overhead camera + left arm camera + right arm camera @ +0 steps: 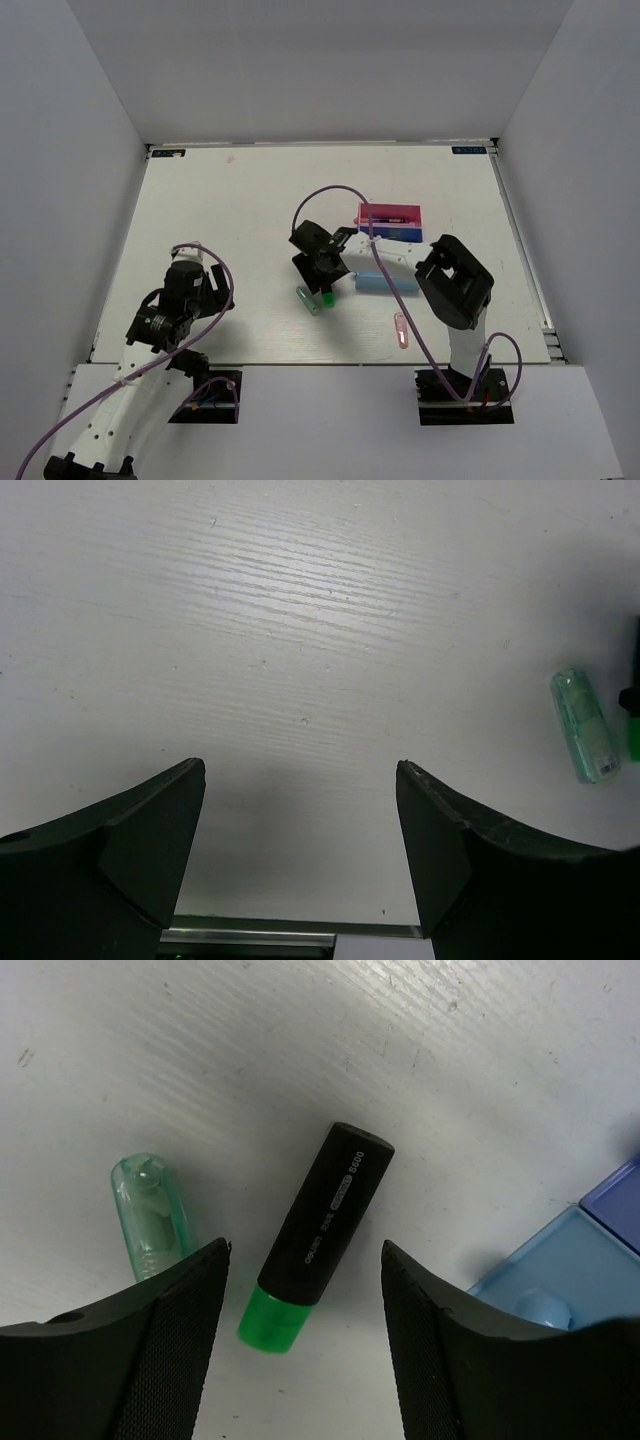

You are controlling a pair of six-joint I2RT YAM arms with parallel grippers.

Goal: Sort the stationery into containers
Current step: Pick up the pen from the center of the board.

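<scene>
The pale green stick point(308, 300) is to the right of my left gripper in the top view, outside my left gripper's fingers. I should move my left gripper to that side and down over the stick.
A black highlighter with a green end point(318, 1230) lies flat on the table between the fingers of my right gripper point(305, 1250). The jaws are open and stand apart from it on both sides. A pale green stick point(150, 1215) lies just left of it, beside the left finger. From above, the right gripper point(322, 283) hangs over the highlighter point(327, 297) and the stick point(308, 300). The containers sit to its right: a pink tray point(390, 214), a dark blue tray point(404, 236) and a light blue tray point(384, 284). My left gripper point(300, 770) is open over bare table.
A pink clip point(402, 331) lies near the front edge, right of centre. The pink tray holds a dark pen. My left gripper point(212, 280) sits at the left of the table, and its view shows the green stick point(583, 725) far right. White walls enclose the table.
</scene>
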